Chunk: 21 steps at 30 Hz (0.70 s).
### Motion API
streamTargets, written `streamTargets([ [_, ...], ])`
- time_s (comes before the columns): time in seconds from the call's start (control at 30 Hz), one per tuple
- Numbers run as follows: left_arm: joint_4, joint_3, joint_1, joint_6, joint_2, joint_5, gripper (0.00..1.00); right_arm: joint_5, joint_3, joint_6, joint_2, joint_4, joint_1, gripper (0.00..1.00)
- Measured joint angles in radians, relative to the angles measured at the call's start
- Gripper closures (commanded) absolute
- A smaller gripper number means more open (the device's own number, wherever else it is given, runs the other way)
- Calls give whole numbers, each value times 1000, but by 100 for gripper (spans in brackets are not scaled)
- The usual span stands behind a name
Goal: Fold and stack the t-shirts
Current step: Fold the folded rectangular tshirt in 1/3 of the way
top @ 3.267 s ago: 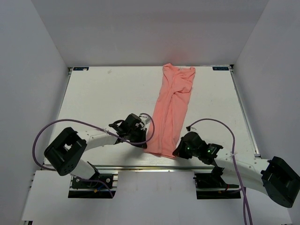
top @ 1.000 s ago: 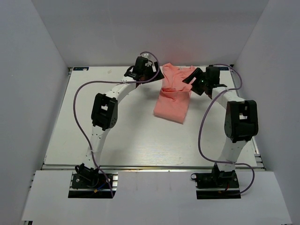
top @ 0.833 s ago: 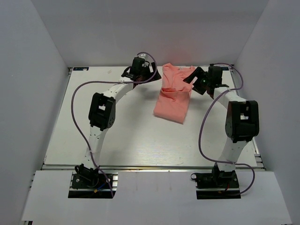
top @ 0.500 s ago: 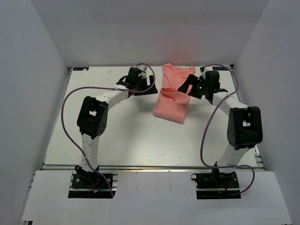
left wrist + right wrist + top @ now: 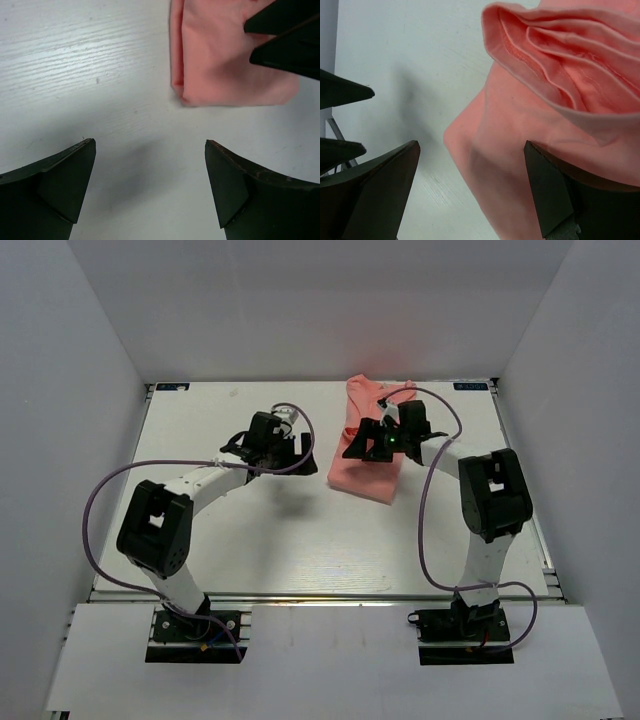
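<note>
My left gripper will next go across to the salmon t-shirt (image 5: 367,472) and then come down onto the near corner of the t-shirt that faces the gripper.
The salmon t-shirt (image 5: 367,472) lies folded at the table's far middle, its bunched far end (image 5: 363,392) near the back edge. My right gripper (image 5: 358,447) hovers open just above the fold's left part; in the right wrist view its gripper (image 5: 471,145) straddles the t-shirt (image 5: 535,115) edge without gripping it. My left gripper (image 5: 298,456) stands open over bare table to the left of the shirt. In the left wrist view that gripper (image 5: 149,144) is empty, with the t-shirt (image 5: 220,60) ahead and the right gripper's fingers (image 5: 285,30) over it.
The white table (image 5: 250,530) is boxed in by grey walls on three sides, with a metal rail (image 5: 320,595) along its near edge. Purple cables (image 5: 430,520) loop from both arms. The left gripper's fingers (image 5: 342,92) show at the right wrist view's left edge.
The long strip of shirt was folded in half toward the back. Since then both grippers have drawn away from the back edge; the right one moved left over the fold, the left one came nearer.
</note>
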<state>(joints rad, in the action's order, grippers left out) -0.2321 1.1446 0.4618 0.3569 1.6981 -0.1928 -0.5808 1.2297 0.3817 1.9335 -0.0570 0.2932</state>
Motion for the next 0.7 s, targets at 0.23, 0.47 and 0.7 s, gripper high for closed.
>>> streamTargets([
  [0.23,-8,-84,-2,-29,-76,18,0,13,130,29,113,-75,21,10],
  [0.47,-53,-91,-2,-53,-76,29,0,81,334,48,253,-102,9,10],
  [0.7,-71,-91,-2,-65,-76,37,0,105,402,60,346,-91,3,10],
])
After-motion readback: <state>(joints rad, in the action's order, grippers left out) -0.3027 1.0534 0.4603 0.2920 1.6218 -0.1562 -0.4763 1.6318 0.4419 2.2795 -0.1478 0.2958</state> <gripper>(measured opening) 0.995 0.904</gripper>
